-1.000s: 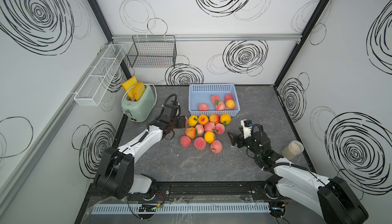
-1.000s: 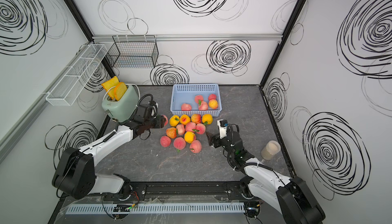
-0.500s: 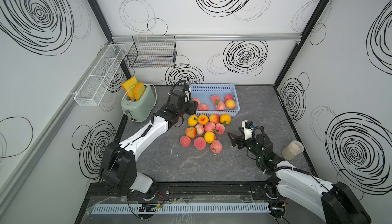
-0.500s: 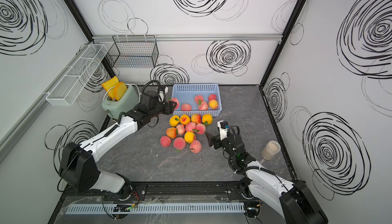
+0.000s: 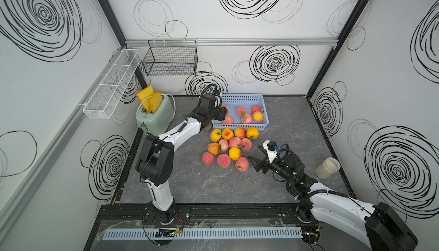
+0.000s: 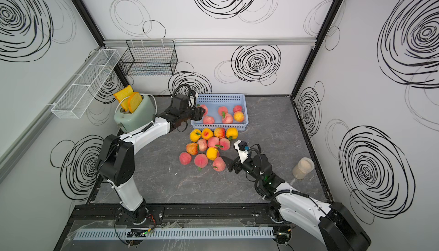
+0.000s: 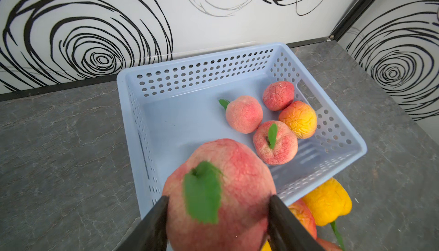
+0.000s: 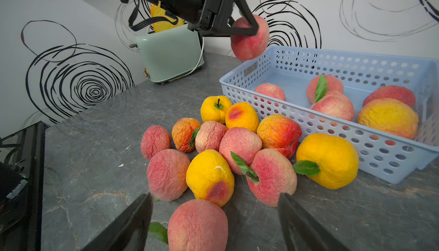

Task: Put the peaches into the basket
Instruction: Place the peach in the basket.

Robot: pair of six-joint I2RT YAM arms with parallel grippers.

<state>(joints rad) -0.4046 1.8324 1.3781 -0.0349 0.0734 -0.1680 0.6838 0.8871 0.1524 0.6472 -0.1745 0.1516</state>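
Observation:
My left gripper moves down into the basket toward the peaches next. It releases the pink peach beside them over the basket's bare bottom, since that patch is empty.
A blue perforated basket (image 5: 240, 97) (image 6: 221, 96) at the back of the table holds several peaches (image 5: 247, 117). My left gripper (image 5: 222, 114) (image 7: 218, 198) is shut on a pink peach (image 7: 221, 197) (image 8: 249, 45) with a green leaf, raised above the basket's (image 7: 123, 109) left end. Several more pink and yellow peaches (image 5: 228, 145) (image 8: 237, 142) lie piled in front of the basket (image 8: 308, 52). My right gripper (image 5: 255, 154) (image 8: 215, 196) is open, low at the pile's right front. A pink peach (image 5: 242, 164) (image 8: 197, 226) lies just beyond its fingertips, untouched.
A green toaster (image 5: 155, 116) with bread slices stands at the back left, close to the left arm. A clear jar (image 5: 327, 167) sits by the right wall. A black wire basket (image 5: 171, 59) and a white wire rack (image 5: 111, 85) hang on the walls.
My left arm has carried the pink peach from the pile's left side up and back to above the basket. My right gripper has edged closer to the front peach.

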